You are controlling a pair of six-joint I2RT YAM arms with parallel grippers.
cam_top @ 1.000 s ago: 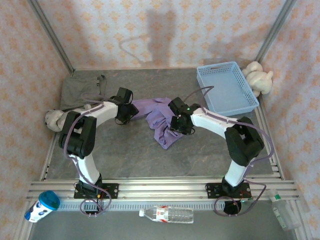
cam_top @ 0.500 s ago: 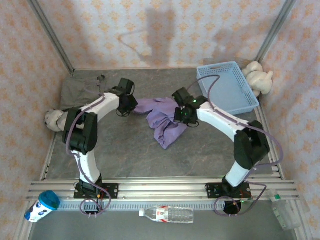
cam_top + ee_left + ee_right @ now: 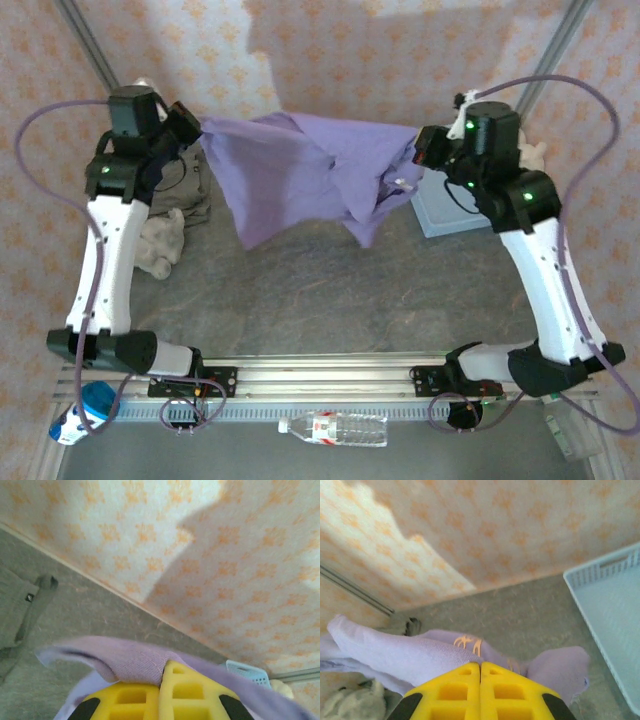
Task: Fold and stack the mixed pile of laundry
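Next, my right gripper will lower outward and release the shirt's edge in the air above the tabletop (image 3: 546,614) beside the basket, since that bare spot lies below and outward of it.
Both arms are raised high with the lavender-purple T-shirt (image 3: 300,170) stretched between them above the table. At the shirt's upper left corner my left gripper (image 3: 186,126) is shut on the cloth. In the left wrist view its yellow fingertips (image 3: 164,672) pinch a fold of the T-shirt (image 3: 125,657). My right gripper (image 3: 424,152) is shut on the shirt's upper right edge. Its fingertips (image 3: 480,666) clamp the T-shirt (image 3: 400,655) in the right wrist view. The grey-olive garment (image 3: 192,188) lies at the back left, partly behind the hanging shirt, and it also shows as grey-olive garment (image 3: 15,615).
A light blue mesh basket (image 3: 442,208) sits at the back right, partly behind the right arm, seen as basket (image 3: 610,615) from the right wrist. One plush toy (image 3: 160,242) lies at the left edge, another plush toy (image 3: 536,156) at the back right. A water bottle (image 3: 335,430) and a cup (image 3: 82,414) lie in front of the rail.
Both grippers shut on the T-shirt as it lay crumpled on the table. The arms then lifted it high and moved apart, spreading it.
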